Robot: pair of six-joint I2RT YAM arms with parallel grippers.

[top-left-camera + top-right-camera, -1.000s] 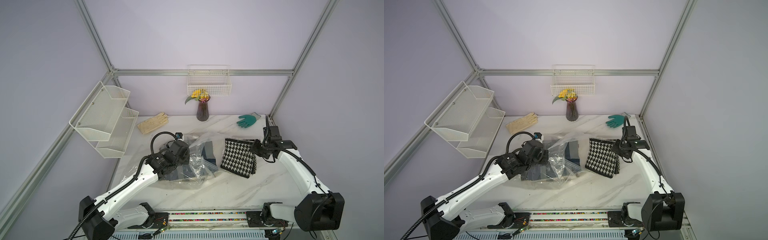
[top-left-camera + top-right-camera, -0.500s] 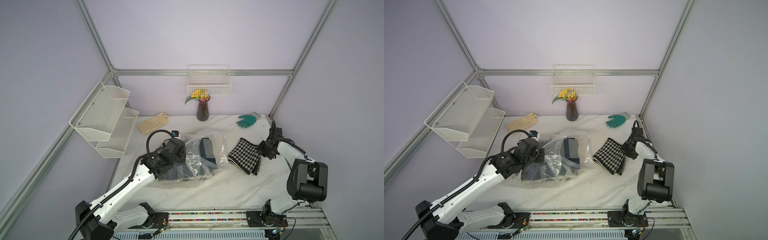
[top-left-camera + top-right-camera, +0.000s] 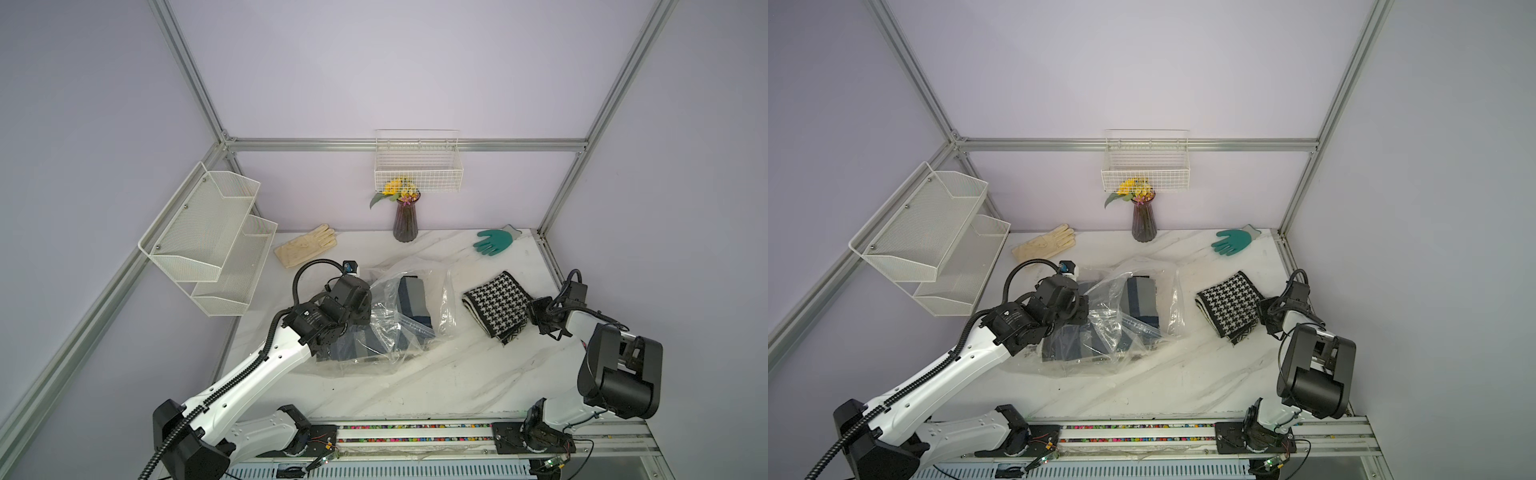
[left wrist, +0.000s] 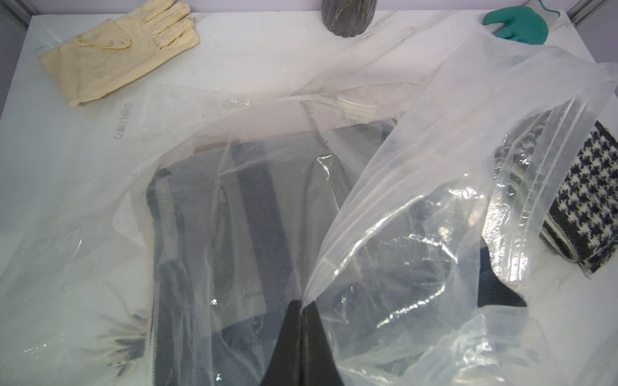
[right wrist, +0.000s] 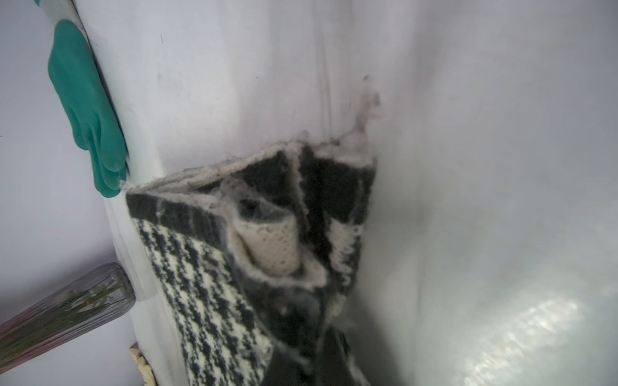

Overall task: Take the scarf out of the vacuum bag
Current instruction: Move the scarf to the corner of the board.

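Observation:
My right gripper moves outward to the tabletop before the teal glove (image 3: pixel 523 262) next and releases the scarf, since that spot lies bare and clear of the bag (image 3: pixel 419 274).
The clear crinkly vacuum bag (image 3: pixel 419 274) (image 3: pixel 1142 282) lies at the table's middle, its mouth open toward the right. Its white valve cap (image 4: pixel 356 107) faces up. A folded grey and navy cloth (image 3: pixel 411 295) (image 4: pixel 254 207) lies inside it. My left gripper (image 4: pixel 302 304) is shut on a fold of the bag's upper plastic sheet. The black-and-white houndstooth scarf (image 3: pixel 494 307) (image 3: pixel 1229 305) (image 5: pixel 207 267) lies folded outside the bag, to its right. My right gripper (image 5: pixel 314 337) (image 3: pixel 530 309) is shut on the scarf's right edge, low over the table.
At the back lie a cream glove (image 3: pixel 305 245), a dark vase with flowers (image 3: pixel 405 220) and a teal glove (image 3: pixel 494 241). A wire basket (image 3: pixel 417 166) hangs on the back wall. A mesh shelf (image 3: pixel 208 241) juts from the left wall. The right arm's elbow (image 3: pixel 615 378) is folded up near the right edge.
The right gripper has drawn the scarf farther right, away from the bag's mouth, while that arm folded back. The left gripper has shifted slightly back and left with the bag's sheet.

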